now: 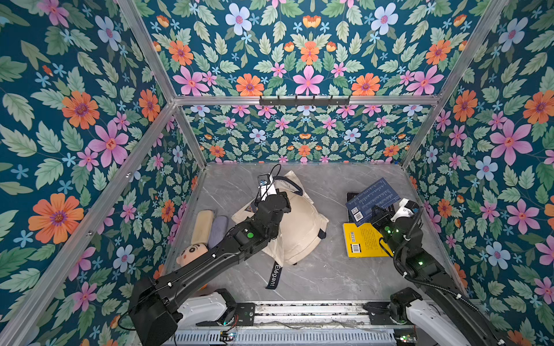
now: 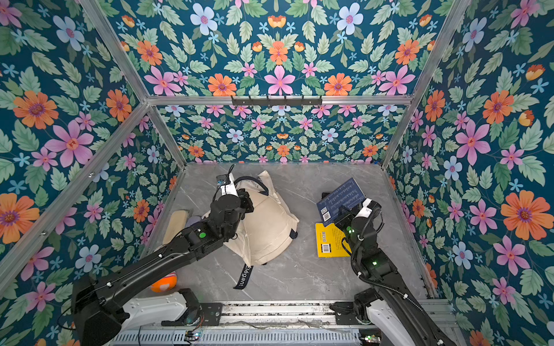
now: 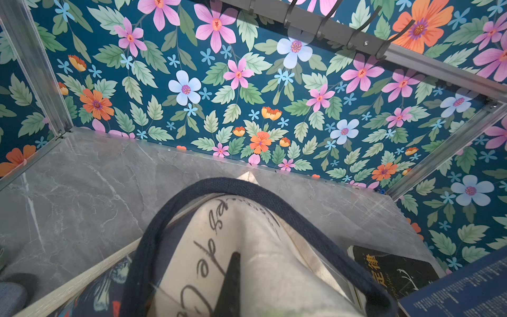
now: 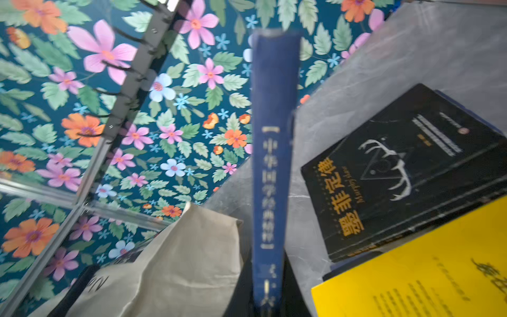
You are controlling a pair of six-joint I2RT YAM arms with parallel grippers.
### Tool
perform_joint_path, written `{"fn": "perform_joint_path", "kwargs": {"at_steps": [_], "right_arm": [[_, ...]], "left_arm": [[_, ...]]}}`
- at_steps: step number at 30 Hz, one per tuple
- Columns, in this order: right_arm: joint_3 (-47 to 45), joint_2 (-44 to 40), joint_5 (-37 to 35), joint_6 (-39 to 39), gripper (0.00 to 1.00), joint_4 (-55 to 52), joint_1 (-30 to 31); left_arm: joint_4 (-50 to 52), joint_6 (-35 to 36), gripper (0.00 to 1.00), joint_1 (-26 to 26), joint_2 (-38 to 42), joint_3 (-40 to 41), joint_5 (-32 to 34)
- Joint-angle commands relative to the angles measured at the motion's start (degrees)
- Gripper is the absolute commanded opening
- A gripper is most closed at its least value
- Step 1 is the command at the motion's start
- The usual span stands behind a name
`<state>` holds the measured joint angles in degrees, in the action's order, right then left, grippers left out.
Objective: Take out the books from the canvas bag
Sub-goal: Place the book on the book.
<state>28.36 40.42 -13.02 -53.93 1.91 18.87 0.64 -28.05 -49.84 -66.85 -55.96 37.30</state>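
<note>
My right gripper turns the slanted blue book into line next, lowers it onto the black book's cover (image 4: 401,166) and releases it, since that cover lies below and outward of the gripper.
The cream canvas bag (image 1: 302,224) (image 2: 269,230) lies humped mid-table, with a navy handle (image 3: 153,227) looped over its top. My left gripper (image 1: 274,194) (image 3: 234,291) is shut, pinching the bag's cloth at its far upper part. A dark floral print on the bag (image 3: 101,291) shows beneath the raised cloth. My right gripper (image 1: 376,214) (image 4: 267,296) is shut on a blue book (image 1: 371,196) (image 4: 273,137), held tilted in the air. Below it lie a black book (image 4: 411,170) (image 3: 392,271) and a yellow book (image 1: 362,239) (image 2: 328,239) on the table's right side.
A plush doll (image 1: 192,254) lies by the left wall, beside a beige and a grey roll. The bag's other navy handle, printed "Elegant" (image 1: 274,275), trails toward the front. A hook rail (image 1: 304,100) crosses the back wall. Walls close in on three sides.
</note>
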Motion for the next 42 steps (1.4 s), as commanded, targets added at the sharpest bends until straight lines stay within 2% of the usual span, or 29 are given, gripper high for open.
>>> {"fn": "perform_joint_path", "kwargs": {"at_steps": [1, 4, 11, 14, 23, 33, 39, 42], "right_arm": [[-2.49, 1.83, 0.07, -7.29, 0.0, 8.41, -2.25], [-4.12, 4.24, -2.06, -10.02, 0.0, 12.88, -3.51], [-5.94, 7.13, -13.04, -16.1, 0.0, 13.23, -3.71], [-6.13, 9.28, -15.49, -16.87, 0.0, 14.19, -3.68], [-3.68, 20.43, -13.04, -17.65, 0.0, 21.61, -5.34], [-1.64, 30.03, -13.37, -25.82, 0.0, 19.91, -5.34], [0.46, 33.73, -12.76, -26.39, 0.0, 19.17, -5.29], [0.64, 34.28, -12.69, -28.02, 0.09, 18.0, -5.34]], "left_arm": [[-2.05, 0.37, 0.0, -0.06, 0.05, -0.55, 0.02], [-1.97, 0.36, 0.0, -0.02, 0.13, -0.55, -0.2], [-1.88, 0.41, 0.0, -0.07, 0.49, -0.55, -0.47], [-1.88, 0.36, 0.0, -0.01, 0.4, -0.64, -0.81], [-1.61, -0.02, 0.0, -0.04, 0.14, -0.72, -1.22], [-1.47, -0.13, 0.0, 0.0, -0.47, -0.9, -2.04], [-1.35, -0.25, 0.0, -0.07, -0.65, -0.99, -2.4], [-1.28, -0.25, 0.0, 0.0, -0.74, -1.08, -2.67]]}}
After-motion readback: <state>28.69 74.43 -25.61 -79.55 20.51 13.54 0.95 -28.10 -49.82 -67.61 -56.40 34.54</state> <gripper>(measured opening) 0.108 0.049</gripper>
